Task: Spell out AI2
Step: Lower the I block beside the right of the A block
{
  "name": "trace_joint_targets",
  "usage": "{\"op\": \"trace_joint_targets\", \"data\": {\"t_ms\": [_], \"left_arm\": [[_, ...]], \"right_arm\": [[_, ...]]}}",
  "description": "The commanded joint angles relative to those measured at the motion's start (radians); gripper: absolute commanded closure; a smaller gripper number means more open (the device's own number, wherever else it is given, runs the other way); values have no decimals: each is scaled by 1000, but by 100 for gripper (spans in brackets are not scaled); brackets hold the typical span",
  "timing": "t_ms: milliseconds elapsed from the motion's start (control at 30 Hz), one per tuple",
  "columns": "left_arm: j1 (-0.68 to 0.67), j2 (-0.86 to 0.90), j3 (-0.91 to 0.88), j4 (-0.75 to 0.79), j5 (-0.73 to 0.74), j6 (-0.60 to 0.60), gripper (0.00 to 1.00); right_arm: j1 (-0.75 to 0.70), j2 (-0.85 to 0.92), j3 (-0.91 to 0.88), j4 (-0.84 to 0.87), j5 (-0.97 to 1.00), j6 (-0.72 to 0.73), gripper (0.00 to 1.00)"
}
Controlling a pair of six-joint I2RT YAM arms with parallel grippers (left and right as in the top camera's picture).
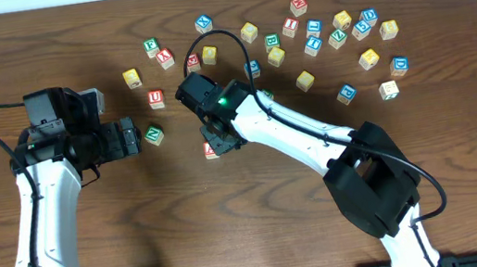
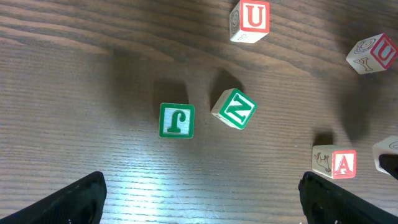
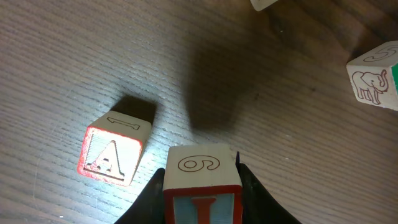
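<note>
The right gripper will next go down, turn square with the A cube and let go of the I cube [image 3: 202, 163], because the wood beside the A cube is below the right gripper.
The A cube [image 3: 111, 154], red-bordered with a red A, lies on the table just left of my right gripper [image 3: 202, 179]. That gripper is shut on the I cube [image 3: 202, 163], whose red I faces the camera under a face marked 6. From above, the right gripper [image 1: 216, 139] hides the I cube, and the A cube [image 1: 211, 151] peeks out beside it. The left wrist camera shows the A cube [image 2: 339, 163] off to the right. My left gripper [image 2: 202, 196] hangs open over bare wood, left of the A cube. I cannot make out the 2 cube among the far blocks.
A green N block [image 2: 235, 109] and a green J block [image 2: 177, 120] lie ahead of the left gripper, with a red U block [image 2: 250, 18] beyond. Several scattered blocks [image 1: 327, 32] fill the back of the table. A block with an elephant [image 3: 373, 78] sits at the right.
</note>
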Motion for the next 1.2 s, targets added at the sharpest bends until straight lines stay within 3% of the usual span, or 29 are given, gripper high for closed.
{"op": "trace_joint_targets", "data": {"t_ms": [0, 567, 1167], "left_arm": [[3, -13, 21, -3, 12, 21, 2], [3, -13, 20, -3, 12, 21, 3], [3, -13, 21, -3, 12, 21, 3]], "right_arm": [[8, -4, -15, 8, 32, 18, 96], [8, -4, -103, 76, 57, 63, 96], [10, -4, -126, 72, 83, 297, 96]]}}
